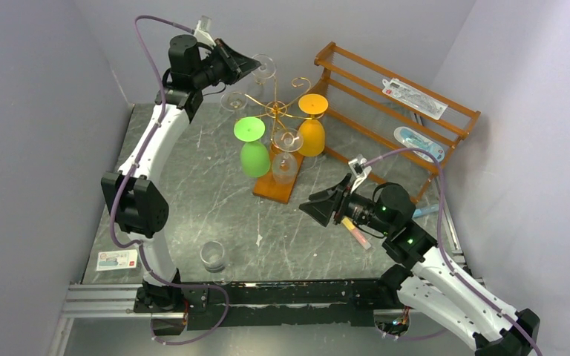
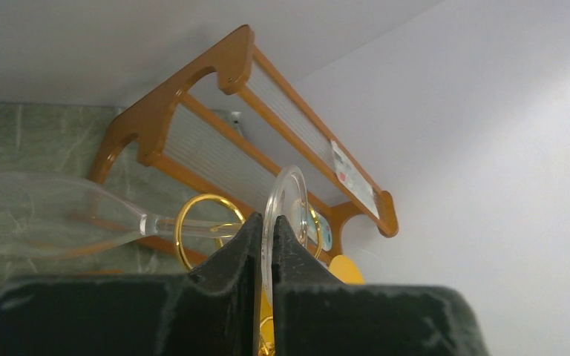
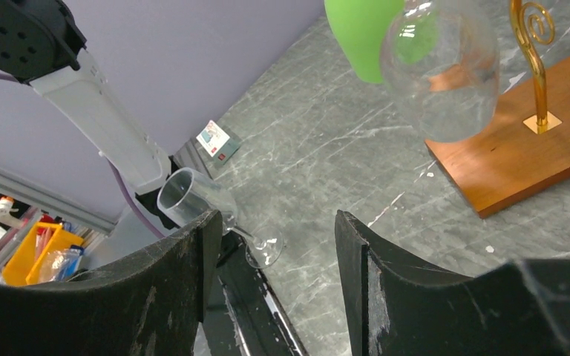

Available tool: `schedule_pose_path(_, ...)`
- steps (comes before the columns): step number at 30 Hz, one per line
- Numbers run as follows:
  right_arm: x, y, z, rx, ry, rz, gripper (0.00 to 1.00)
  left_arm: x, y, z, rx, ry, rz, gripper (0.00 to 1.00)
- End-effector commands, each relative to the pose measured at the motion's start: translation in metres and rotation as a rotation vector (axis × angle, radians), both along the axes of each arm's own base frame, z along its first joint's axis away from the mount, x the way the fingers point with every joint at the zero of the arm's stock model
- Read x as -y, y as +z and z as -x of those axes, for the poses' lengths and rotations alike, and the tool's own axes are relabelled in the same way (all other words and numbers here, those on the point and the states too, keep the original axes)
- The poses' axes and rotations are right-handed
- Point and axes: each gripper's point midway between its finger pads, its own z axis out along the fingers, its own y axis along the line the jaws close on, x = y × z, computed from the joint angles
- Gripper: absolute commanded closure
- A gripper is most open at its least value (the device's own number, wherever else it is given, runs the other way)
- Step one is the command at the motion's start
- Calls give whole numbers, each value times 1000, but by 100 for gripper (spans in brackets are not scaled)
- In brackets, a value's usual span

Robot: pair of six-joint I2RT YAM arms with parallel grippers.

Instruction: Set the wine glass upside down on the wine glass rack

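Observation:
The round foot comes down onto the gold loop next, lowered by my left gripper. The stem already runs through that loop, and the bowl hangs beneath.
My left gripper is raised at the back and shut on the round foot of a clear wine glass. In the left wrist view the fingers pinch the foot. The stem runs across a gold loop to the bowl, which hangs lower than the foot. The wine glass rack is a gold wire tree on a wooden base. It carries a green glass, an orange glass and two clear glasses. My right gripper is open and empty in front of the base.
Another clear wine glass stands upright near the front edge, also in the right wrist view. A brown slatted shelf with packets stands at the back right. A card lies at the front left. A marker lies by the right arm.

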Motion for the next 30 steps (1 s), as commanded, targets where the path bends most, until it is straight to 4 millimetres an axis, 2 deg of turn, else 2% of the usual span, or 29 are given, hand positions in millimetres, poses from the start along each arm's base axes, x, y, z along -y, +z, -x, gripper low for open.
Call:
schedule_pose_path(1,1,18,-3,19,-24,-35,39,-11,2,0,39,27,-49,95)
schedule_pose_path(10,2,9,-8,-26,-57,-27,39,-23,-21,-3,4,73,-108,95)
schedule_pose_path(20,4,6,-14,-57,-93,-33,39,-28,-32,-5,0,101,-144,76)
schedule_pose_path(30,11,7,-19,-77,-149,-30,39,-38,-10,0,59,142,-173,59)
